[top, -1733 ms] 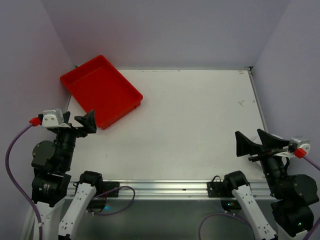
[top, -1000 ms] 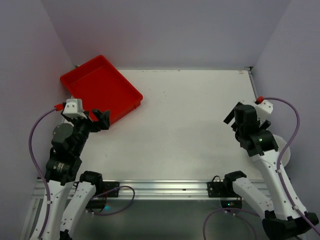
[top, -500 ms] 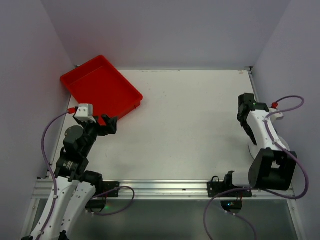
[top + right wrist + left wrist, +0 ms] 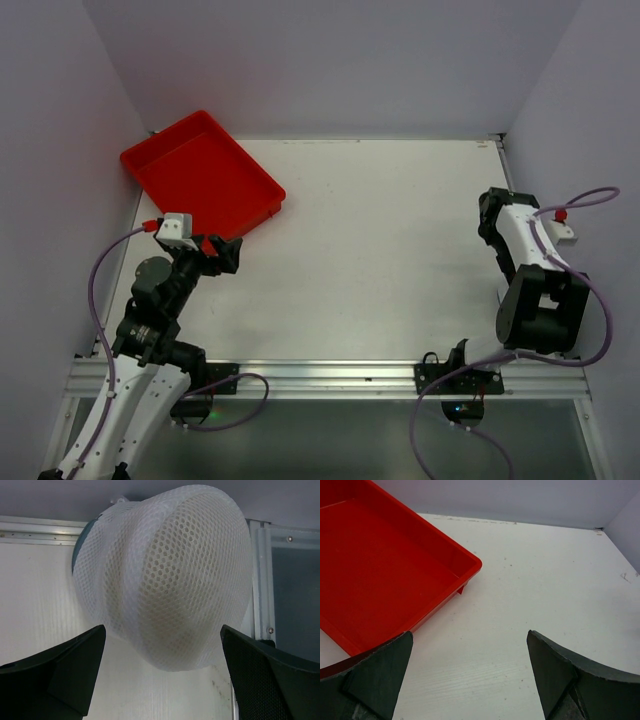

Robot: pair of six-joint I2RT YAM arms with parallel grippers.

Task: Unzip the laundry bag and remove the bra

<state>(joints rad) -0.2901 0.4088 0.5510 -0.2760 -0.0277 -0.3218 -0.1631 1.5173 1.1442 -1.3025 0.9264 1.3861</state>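
Observation:
The mesh waits to be gripped until my right gripper is lower. My right gripper moves down a little next onto the laundry bag's near end [image 4: 173,643].
The laundry bag [image 4: 165,575] is a domed white mesh pouch with a dark teal strip on its upper left. It shows only in the right wrist view, lying by the table's metal edge rails. A pale beige shape shows through the mesh; the bra itself is not clearly visible. My right gripper [image 4: 162,630] is open, with a finger on each side of the bag's near end and not touching it. In the top view the right gripper [image 4: 491,215] is at the table's right side and the bag is hidden. My left gripper [image 4: 470,633] is open and empty over bare table beside the red tray.
The red tray [image 4: 200,180] stands empty at the far left, its corner just ahead of the left gripper [image 4: 222,250]; it also shows in the left wrist view [image 4: 380,565]. Purple walls close in the table. A metal rail [image 4: 260,580] runs right of the bag.
The right arm has swung up from the near right corner and folded back along the right edge. The left arm has moved forward and right, toward the tray's near corner.

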